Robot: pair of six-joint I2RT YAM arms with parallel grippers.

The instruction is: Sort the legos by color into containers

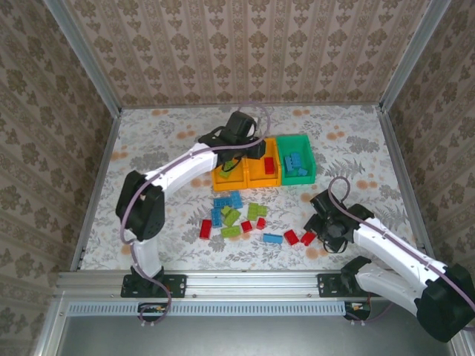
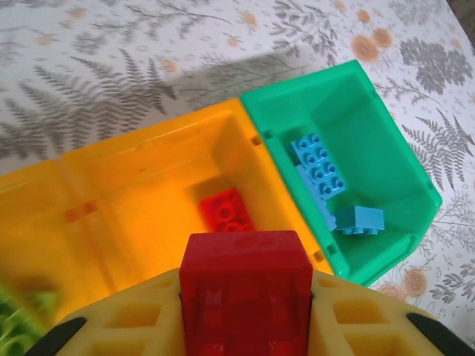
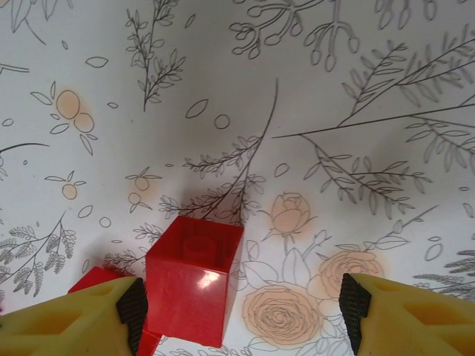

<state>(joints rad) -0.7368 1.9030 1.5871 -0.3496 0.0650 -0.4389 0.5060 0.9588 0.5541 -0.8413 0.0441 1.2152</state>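
Note:
The upturned brick [image 1: 308, 239] [image 3: 191, 285] stands between my right gripper's fingers but nearer one of them. My right gripper will next shift sideways toward the second red brick and close on the upturned one.
My left gripper [image 2: 245, 300] is shut on a red brick [image 2: 245, 259] and hangs over the middle orange-yellow bin [image 2: 148, 185], where another red brick [image 2: 228, 211] lies. To its right, the green bin [image 2: 386, 148] holds blue bricks [image 2: 320, 167]. From above, the left gripper [image 1: 251, 148] is over the row of bins. My right gripper [image 3: 243, 311] is open just above the table. A red brick [image 3: 194, 289], hollow side up, stands between its fingers close to the left pad [image 3: 133, 315]. A second red brick [image 3: 93, 280] lies just left of it. Loose legos [image 1: 236, 216] are scattered in front of the bins.
The left orange-yellow bin [image 1: 228, 176] holds lime green bricks [image 2: 22, 311]. Two red bricks [image 1: 298, 238] lie by the right gripper [image 1: 315, 233], and a blue one [image 1: 272, 238] sits to their left. A metal rail [image 1: 237, 280] runs along the near table edge.

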